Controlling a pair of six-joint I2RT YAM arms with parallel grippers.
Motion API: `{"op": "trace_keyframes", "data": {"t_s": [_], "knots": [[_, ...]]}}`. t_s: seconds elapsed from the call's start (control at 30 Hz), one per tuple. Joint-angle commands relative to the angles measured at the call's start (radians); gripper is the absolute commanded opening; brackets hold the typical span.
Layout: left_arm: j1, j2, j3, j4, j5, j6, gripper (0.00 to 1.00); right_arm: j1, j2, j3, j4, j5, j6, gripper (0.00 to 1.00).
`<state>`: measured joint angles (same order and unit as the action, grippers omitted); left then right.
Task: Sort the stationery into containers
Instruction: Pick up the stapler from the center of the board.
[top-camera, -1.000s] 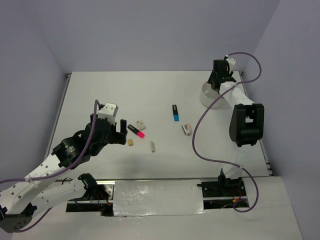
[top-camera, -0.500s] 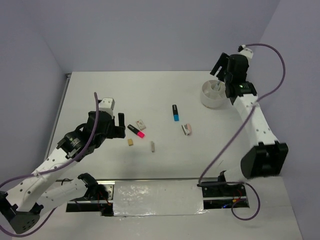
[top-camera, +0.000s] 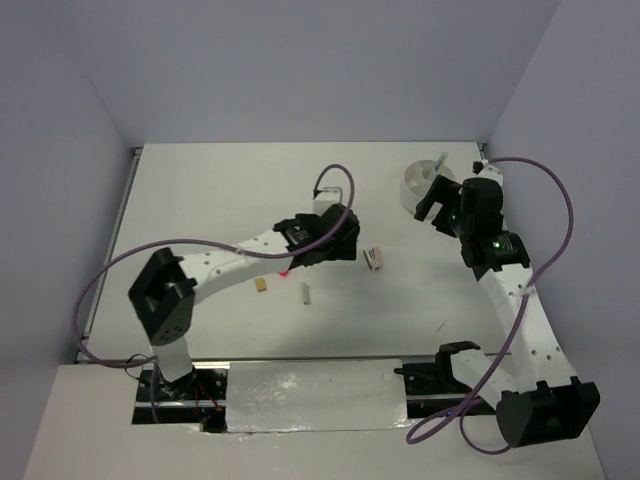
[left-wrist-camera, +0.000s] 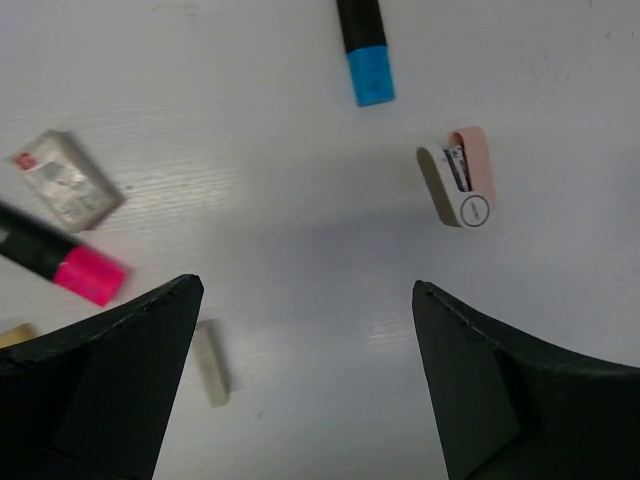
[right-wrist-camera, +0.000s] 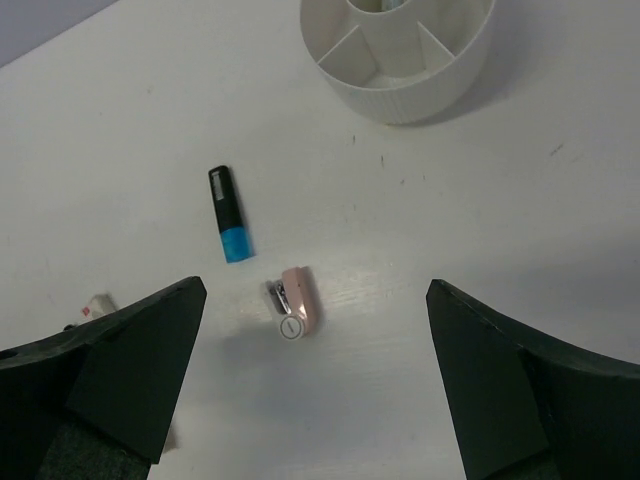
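The small pinkish item's rounded end (top-camera: 375, 265) (left-wrist-camera: 471, 207) is outside my open fingers, so my left gripper will next move down and to the right in the top view, with its fingers on both sides of that end.
The white divided bowl (right-wrist-camera: 420, 95) stands at the back right, partly behind my right arm in the top view (top-camera: 411, 184). Loose on the table lie a blue-and-black highlighter (left-wrist-camera: 365, 50) (right-wrist-camera: 228, 226), a small pinkish item (left-wrist-camera: 460, 178) (right-wrist-camera: 295, 305) (top-camera: 375, 258), a pink-and-black highlighter (left-wrist-camera: 60, 262), a wrapped eraser (left-wrist-camera: 68, 180), a white eraser (left-wrist-camera: 212, 362) (top-camera: 305, 292) and a tan eraser (top-camera: 261, 285). My left gripper (left-wrist-camera: 308, 290) (top-camera: 335, 240) hovers open over the middle of these. My right gripper (right-wrist-camera: 316, 288) (top-camera: 437, 200) is open above the table, near side of the bowl, with nothing in it.
The bowl has a central cup and wedge compartments. The table's raised left edge (top-camera: 125, 200) and right edge (top-camera: 520, 290) bound the surface. The left arm's cable (top-camera: 110, 270) loops over the left half.
The left arm swung from the left side to the middle, over the stationery. The right gripper drew back from over the bowl toward the near side and opened wide.
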<state>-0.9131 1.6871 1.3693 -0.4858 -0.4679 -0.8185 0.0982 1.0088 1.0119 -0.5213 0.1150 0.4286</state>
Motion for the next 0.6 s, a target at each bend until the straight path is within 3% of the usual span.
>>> {"op": "trace_keyframes", "data": {"t_s": [0.0, 0.3, 0.43, 0.57], "knots": [[-0.056, 0.128, 0.140, 0.001, -0.067, -0.073, 0.99, -0.002, -0.120, 0.021, -0.089, 0.012, -0.013, 1.00], [-0.151, 0.495, 0.526, -0.098, -0.182, -0.165, 0.99, -0.005, -0.303, -0.010, -0.098, -0.061, 0.042, 1.00], [-0.176, 0.603, 0.646, -0.199, -0.258, -0.238, 0.99, -0.006, -0.302, 0.016, -0.131, -0.095, 0.024, 1.00], [-0.179, 0.701, 0.714, -0.198, -0.256, -0.232, 0.99, -0.005, -0.343, -0.001, -0.111, -0.113, 0.012, 1.00]]}}
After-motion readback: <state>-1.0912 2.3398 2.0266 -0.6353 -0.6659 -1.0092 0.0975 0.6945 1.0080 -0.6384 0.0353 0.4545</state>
